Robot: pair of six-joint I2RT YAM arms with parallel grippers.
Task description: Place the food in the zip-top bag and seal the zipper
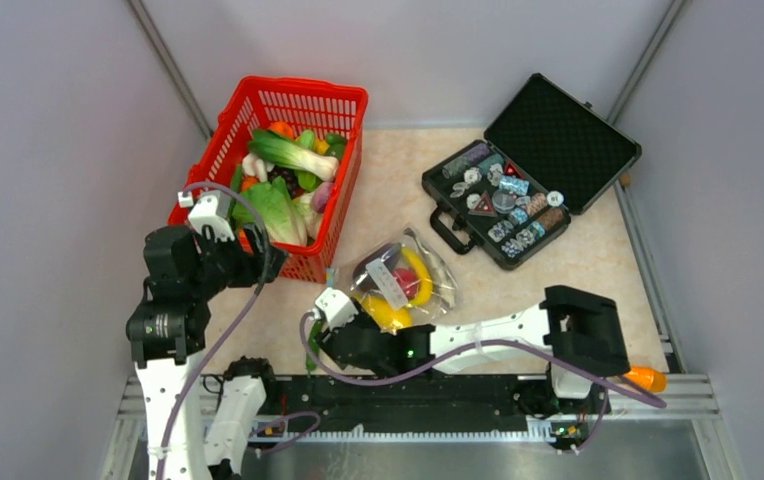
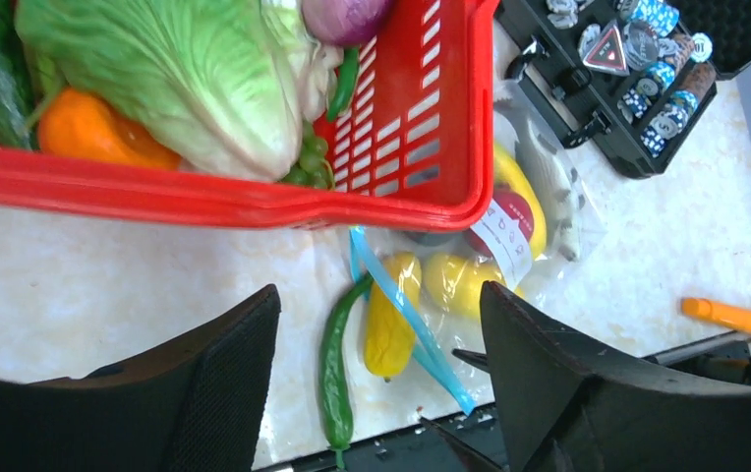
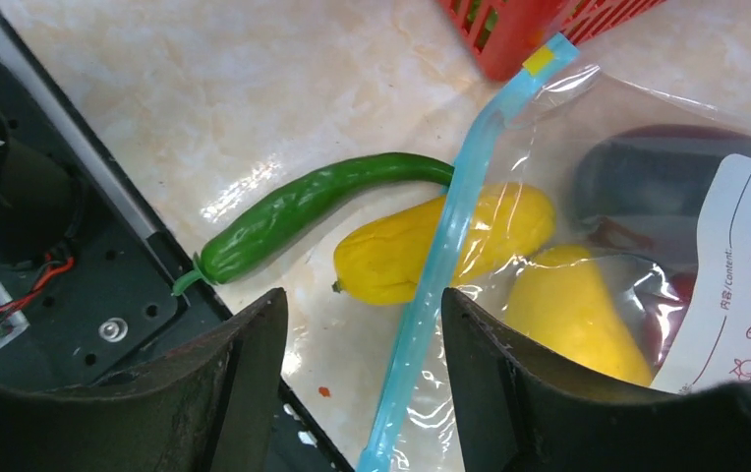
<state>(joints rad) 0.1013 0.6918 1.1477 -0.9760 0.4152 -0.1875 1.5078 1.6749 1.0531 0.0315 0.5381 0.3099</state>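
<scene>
The right gripper lowers and turns in line with the zipper beside the poking-out yellow piece [image 3: 431, 246] next, because the light-blue zipper [image 3: 440, 275] slants between my open fingers.
The zip-top bag [image 1: 405, 278] lies mid-table and holds yellow pieces, a red round one and a dark eggplant [image 3: 666, 167]. Its light-blue zipper [image 3: 440, 275] stands open. One yellow piece [image 3: 431, 246] pokes half out across the zipper. A green chili pepper [image 3: 293, 211] lies on the table just outside the mouth, its tip at the zipper; it also shows in the left wrist view [image 2: 335, 374]. My right gripper [image 3: 362, 364] is open and empty, low over the zipper's near end. My left gripper [image 2: 381, 393] is open and empty, hovering by the red basket's near corner.
The red mesh basket [image 1: 343, 100] at the back left holds leafy greens and more vegetables. An open black case [image 1: 558, 130] of trinkets stands at the back right. An orange tool [image 1: 646, 378] lies on the near rail by the right base. Grey walls close in both sides.
</scene>
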